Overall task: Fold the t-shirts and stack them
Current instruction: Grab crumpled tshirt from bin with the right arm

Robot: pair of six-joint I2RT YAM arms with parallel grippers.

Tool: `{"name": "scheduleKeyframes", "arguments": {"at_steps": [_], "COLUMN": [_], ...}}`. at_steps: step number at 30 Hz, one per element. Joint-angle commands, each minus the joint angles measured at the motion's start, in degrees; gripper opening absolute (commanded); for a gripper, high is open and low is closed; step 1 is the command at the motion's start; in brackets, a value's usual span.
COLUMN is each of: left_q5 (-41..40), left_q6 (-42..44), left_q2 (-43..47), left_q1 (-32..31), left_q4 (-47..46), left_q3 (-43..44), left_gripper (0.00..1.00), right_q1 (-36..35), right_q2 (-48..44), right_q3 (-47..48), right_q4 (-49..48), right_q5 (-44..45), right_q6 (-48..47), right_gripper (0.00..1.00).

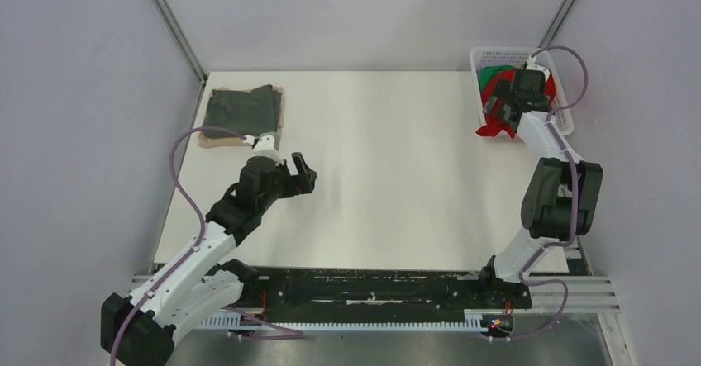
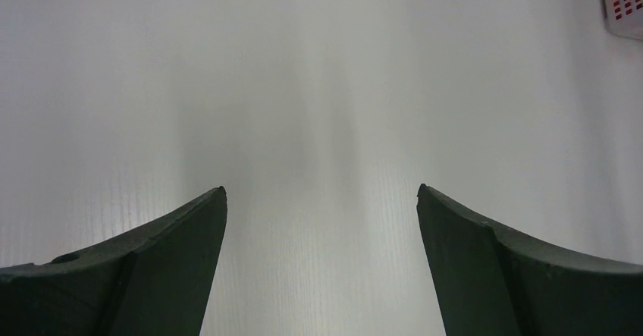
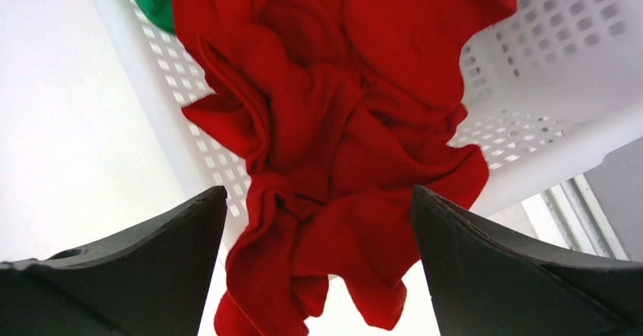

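I should next lower my right gripper onto the crumpled red folds over the basket's near rim (image 1: 495, 126) (image 3: 324, 226) and close it, as they are already between its open fingers.
A bright red t-shirt (image 3: 334, 124) spills crumpled over the near rim of the white lattice basket (image 3: 561, 70) and hangs onto the table (image 1: 496, 128). My right gripper (image 3: 318, 199) is open just above it, its fingers standing wide on either side of the hanging folds. A green t-shirt (image 1: 496, 75) lies deeper in the basket. At the far left corner a folded dark grey t-shirt (image 1: 241, 110) rests on a folded tan t-shirt (image 1: 216, 140). My left gripper (image 1: 304, 172) hovers open over bare table, holding nothing (image 2: 321, 192).
The basket (image 1: 496, 54) stands at the table's far right corner, close to the right wall. The white table (image 1: 388, 168) spreads between the two arms. A metal frame post runs behind the far left corner.
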State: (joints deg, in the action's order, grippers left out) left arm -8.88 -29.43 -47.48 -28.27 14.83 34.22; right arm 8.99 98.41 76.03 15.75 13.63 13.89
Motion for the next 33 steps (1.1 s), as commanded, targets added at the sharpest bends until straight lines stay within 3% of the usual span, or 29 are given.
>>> {"name": "scheduleKeyframes", "arguments": {"at_steps": [1, 7, 14, 19, 22, 28, 33], "left_q5": [-1.26, -1.27, -1.15, -0.99, -0.83, 0.91, 1.63], "left_q6": [-1.34, -1.33, -2.05, -2.34, -2.36, -2.82, -3.06], "left_q2": [-0.76, -0.93, -0.86, -0.68, -0.44, 0.42, 0.53], "left_q1": [-0.12, -0.12, -0.16, -0.12, -0.12, -0.2, -0.12], "left_q4": [-1.81, -1.74, -1.82, -1.81, -1.58, -2.59, -2.75], "left_q3": [1.19, 1.28, 0.93, 0.75, 0.86, 0.07, 0.06], "left_gripper": [1.0, 1.0, 1.0, 1.0, 1.0, 1.0, 1.0], "right_q1": [-0.29, -0.38, -0.31, -0.3, -0.34, -0.43, -2.49], "right_q2": [0.62, -0.28, -0.65, -0.76, -1.83, -9.47, -18.22], "right_q3": [2.06, -1.16, -3.52, -2.25, 1.13, 7.55, 6.15], "right_q4": [2.36, 1.75, 1.36, 0.84, 0.22, -4.45, -14.08], "right_q5": [-2.57, -2.67, -2.12, -2.24, -4.53, -12.24, -20.61], "right_q6": [-1.22, 0.39, 1.57, 0.75, -0.27, -2.53, -4.04], "right_gripper": [0.91, 0.74, 0.63, 0.18, 0.0, 0.0, 0.0]}}
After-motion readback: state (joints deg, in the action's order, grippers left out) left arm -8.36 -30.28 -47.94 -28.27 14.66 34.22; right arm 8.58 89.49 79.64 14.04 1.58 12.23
